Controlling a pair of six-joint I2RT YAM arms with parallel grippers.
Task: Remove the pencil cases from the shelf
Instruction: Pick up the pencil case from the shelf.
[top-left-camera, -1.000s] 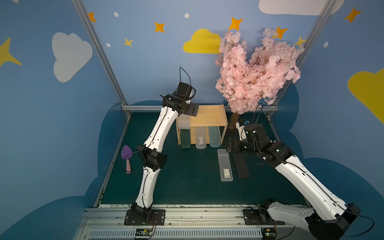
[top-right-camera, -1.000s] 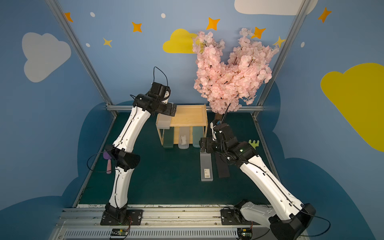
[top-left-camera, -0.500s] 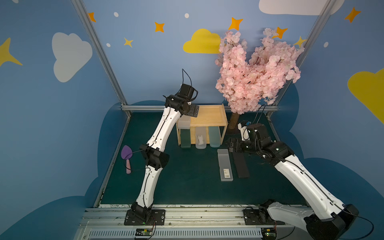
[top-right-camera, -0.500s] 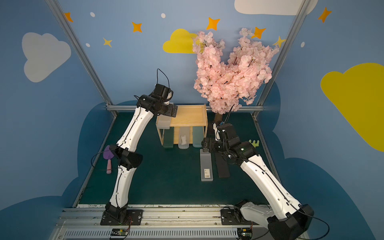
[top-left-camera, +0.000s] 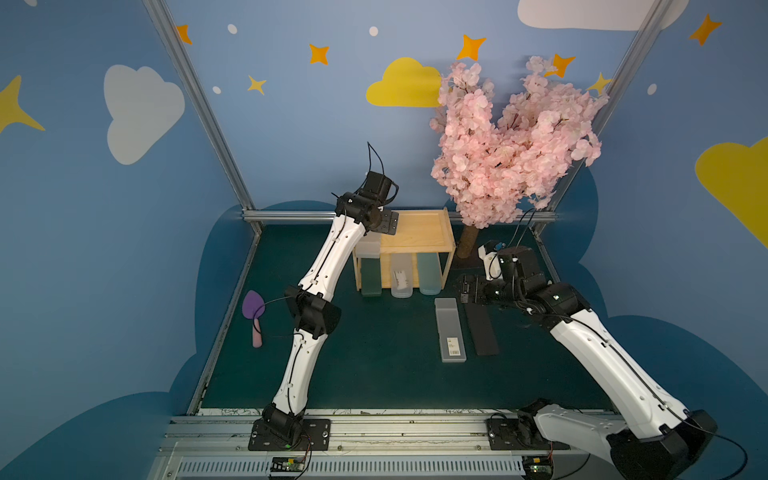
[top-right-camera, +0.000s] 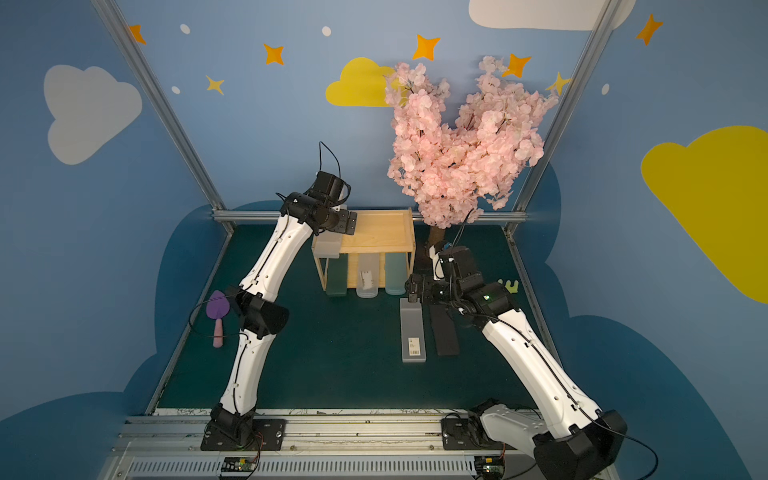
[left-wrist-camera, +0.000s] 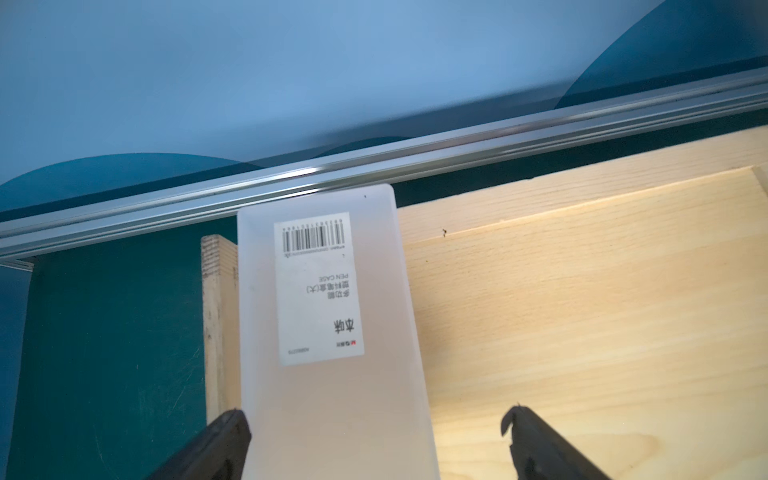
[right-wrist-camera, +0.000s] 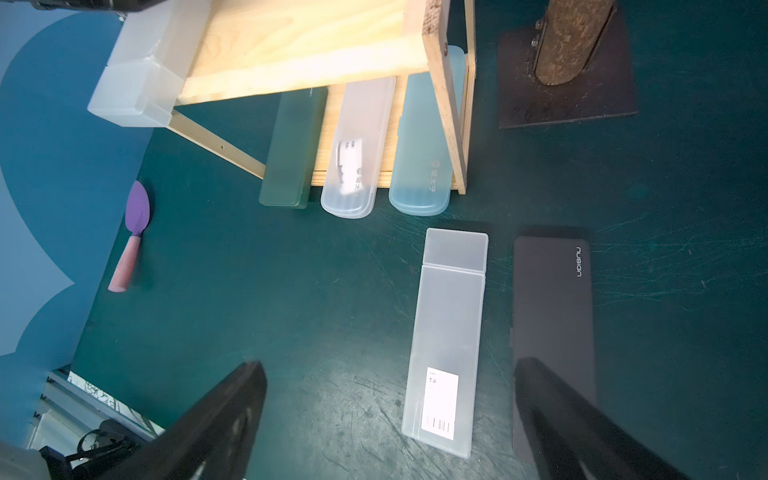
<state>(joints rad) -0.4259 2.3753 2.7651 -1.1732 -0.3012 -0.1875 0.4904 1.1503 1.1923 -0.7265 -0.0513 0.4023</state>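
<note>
The frosted white pencil case's body (top-left-camera: 369, 241) (left-wrist-camera: 340, 436) is just below, already between the open fingers. My left gripper needs to lower them along the body's long sides next and close.
The light wooden shelf (top-left-camera: 419, 235) stands at the back of the green table. A frosted white pencil case (left-wrist-camera: 328, 316) with a barcode sticker lies on the left end of its top tier and overhangs the front (top-left-camera: 368, 246). My left gripper (left-wrist-camera: 374, 419) hovers open astride this case, one finger by its edge and the other over bare wood. On the lower tier lie a dark green case (top-left-camera: 371, 277), a clear case (top-left-camera: 401, 279) and a light blue case (top-left-camera: 429, 275). A second frosted case (right-wrist-camera: 451, 332) and a black case (right-wrist-camera: 552, 316) lie on the table under my open, empty right gripper (right-wrist-camera: 390, 365).
A purple trowel (top-left-camera: 252, 309) lies by the left wall. The pink blossom tree (top-left-camera: 511, 145) stands on a dark base plate (right-wrist-camera: 565, 95) right of the shelf. A green toy rake (top-right-camera: 510, 286) lies by the right wall. A metal rail (left-wrist-camera: 374, 166) runs behind the shelf.
My left arm has shifted a little to the right above the shelf's top tier. The right arm has barely moved. Both grippers stay open.
</note>
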